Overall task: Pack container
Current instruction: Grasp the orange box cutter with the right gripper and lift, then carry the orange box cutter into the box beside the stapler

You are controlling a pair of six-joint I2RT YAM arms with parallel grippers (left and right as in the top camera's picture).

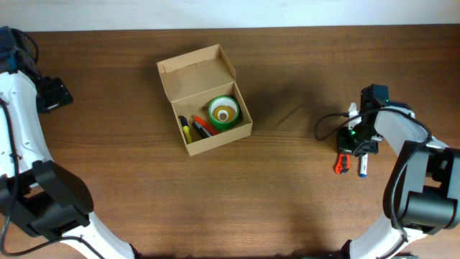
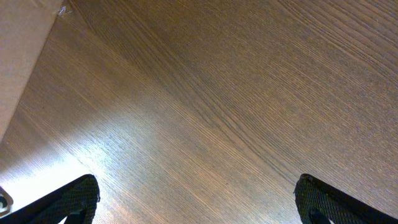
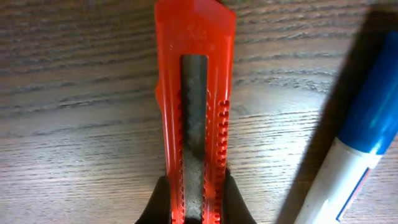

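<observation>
The container's lid stands open, so the robot's right gripper will next rise, cross to the left in the overhead view, turn and go down inside the container's near side (image 1: 208, 136) to let go of the knife (image 1: 338, 165).
The container (image 1: 188, 75), a tan cardboard box with its flap lid open, sits at the table's upper middle. It holds a green tape roll (image 1: 223, 112), a yellow marker (image 1: 185, 129) and a red and black stapler (image 1: 202, 127). My right gripper (image 1: 343, 152) (image 3: 195, 205) is shut on an orange utility knife (image 1: 338, 165) (image 3: 194, 99) at the table's right. A blue-and-white marker (image 1: 363, 165) (image 3: 354, 155) lies on the table just right of the knife. My left gripper (image 2: 196, 199) is open and empty over bare wood at the far left.
The brown wooden table (image 1: 251, 194) runs to a pale wall at the top. A pale cardboard-like surface (image 2: 18, 43) fills the top left corner of the left wrist view. A black cable (image 1: 327, 124) loops left of the right wrist.
</observation>
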